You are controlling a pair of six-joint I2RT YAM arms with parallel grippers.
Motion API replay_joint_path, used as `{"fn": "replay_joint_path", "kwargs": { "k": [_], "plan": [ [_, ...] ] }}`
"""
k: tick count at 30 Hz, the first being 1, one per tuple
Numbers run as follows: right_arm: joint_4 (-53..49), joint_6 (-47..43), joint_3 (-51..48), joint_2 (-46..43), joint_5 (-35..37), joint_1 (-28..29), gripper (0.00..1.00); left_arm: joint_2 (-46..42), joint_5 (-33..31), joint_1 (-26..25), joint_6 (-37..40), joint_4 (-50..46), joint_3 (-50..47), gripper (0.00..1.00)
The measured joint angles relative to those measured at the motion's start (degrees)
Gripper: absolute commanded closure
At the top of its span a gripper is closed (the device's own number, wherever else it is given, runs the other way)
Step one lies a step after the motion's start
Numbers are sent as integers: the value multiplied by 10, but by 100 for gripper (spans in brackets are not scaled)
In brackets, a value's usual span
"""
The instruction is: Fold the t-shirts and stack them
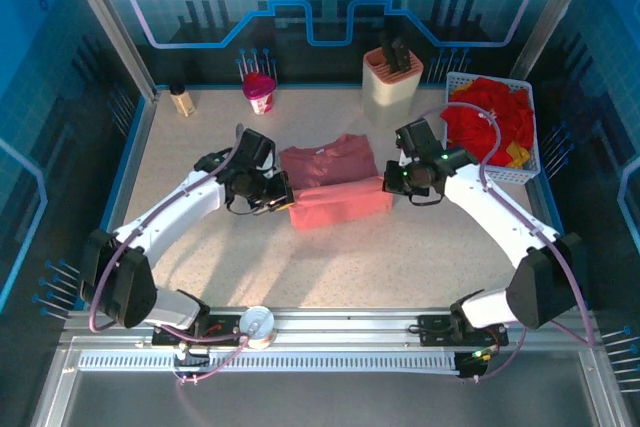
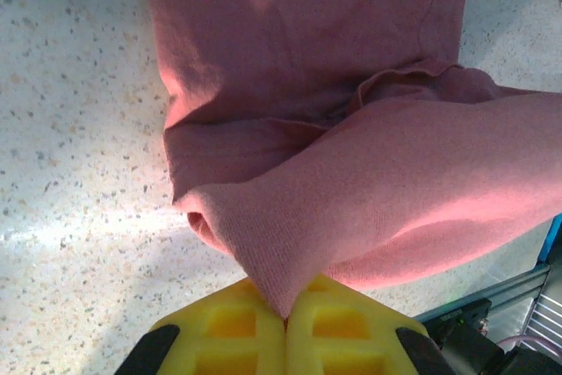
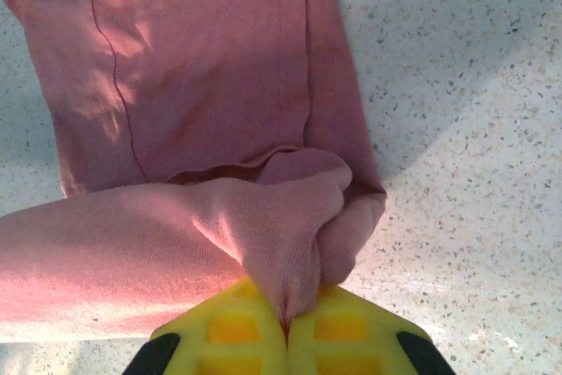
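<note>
I should next carry the shirt's lifted corner outward to the far corner by the knife block with my right gripper and release it, since the shirt's collar half is uncovered.
A dusty salmon-pink t-shirt (image 1: 335,182) lies mid-table, its near hem lifted and folded back toward the collar. My left gripper (image 1: 283,197) is shut on the shirt's left hem corner (image 2: 281,283), pinched between the yellow fingers (image 2: 233,331). At the other end, my right gripper (image 1: 390,183) is shut on the right hem corner (image 3: 290,278), with a yellow pad (image 3: 351,331) on each side of the cloth. Bright red t-shirts (image 1: 490,122) with a bit of yellow (image 1: 517,155) are heaped in the white mesh basket (image 1: 535,142) at the back right.
A cream knife block (image 1: 391,82) stands behind the shirt. A pink cup (image 1: 260,92) and a small bottle (image 1: 181,99) stand at the back left. Bare speckled tabletop (image 1: 350,267) stretches in front of the shirt.
</note>
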Motion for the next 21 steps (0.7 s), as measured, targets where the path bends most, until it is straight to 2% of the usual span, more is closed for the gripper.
{"fn": "replay_joint_path", "kwargs": {
  "k": [12,21],
  "plan": [
    [24,-28,87,99,-13,-31,100,99,7,37,48,0,84,100],
    [39,-43,170,200,-39,-42,100,145,7,61,70,9,104,100]
  ]
}}
